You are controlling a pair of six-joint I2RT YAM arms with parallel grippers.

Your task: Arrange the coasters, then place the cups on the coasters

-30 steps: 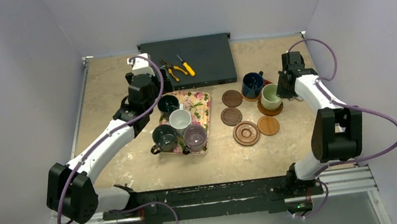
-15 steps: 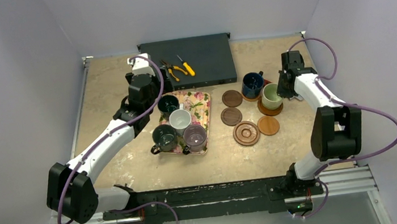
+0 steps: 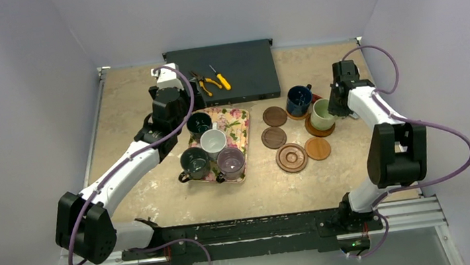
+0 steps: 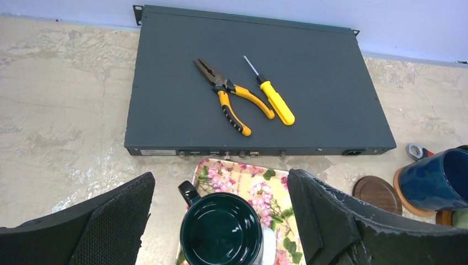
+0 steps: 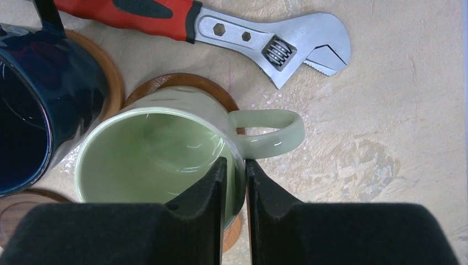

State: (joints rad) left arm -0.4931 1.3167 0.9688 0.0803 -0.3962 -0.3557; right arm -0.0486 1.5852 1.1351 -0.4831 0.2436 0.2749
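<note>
The teal cup stands below, so I need to lower my left gripper next, with its open fingers on either side of the teal cup's rim (image 4: 182,234), on the side away from the white cup.
The pale green cup (image 5: 160,152) stands on a reddish-brown coaster (image 5: 182,83), its handle pointing right. My right gripper (image 5: 234,165) straddles its rim beside the handle, one finger inside and one outside, slightly open and loose on the wall. The navy cup (image 3: 298,100) sits on a tan coaster (image 5: 107,72) beside it. Two dark coasters (image 3: 275,116), a ringed one (image 3: 291,158) and a tan one (image 3: 317,148) lie bare. The dark teal cup (image 4: 221,234), white (image 3: 213,140), dark grey (image 3: 194,162) and purplish (image 3: 230,163) cups stand on the floral tray (image 3: 236,120). My left gripper (image 4: 221,179) hangs wide open above the teal cup.
A dark flat rack unit (image 3: 238,71) lies at the back, with yellow-handled pliers (image 4: 229,96) and a screwdriver (image 4: 273,99) on it. A red-handled adjustable wrench (image 5: 265,38) lies on the table just behind the green and navy cups.
The right gripper's fingers have parted a little from the green cup's wall. The cup shifted slightly to the right. The left arm has not moved.
</note>
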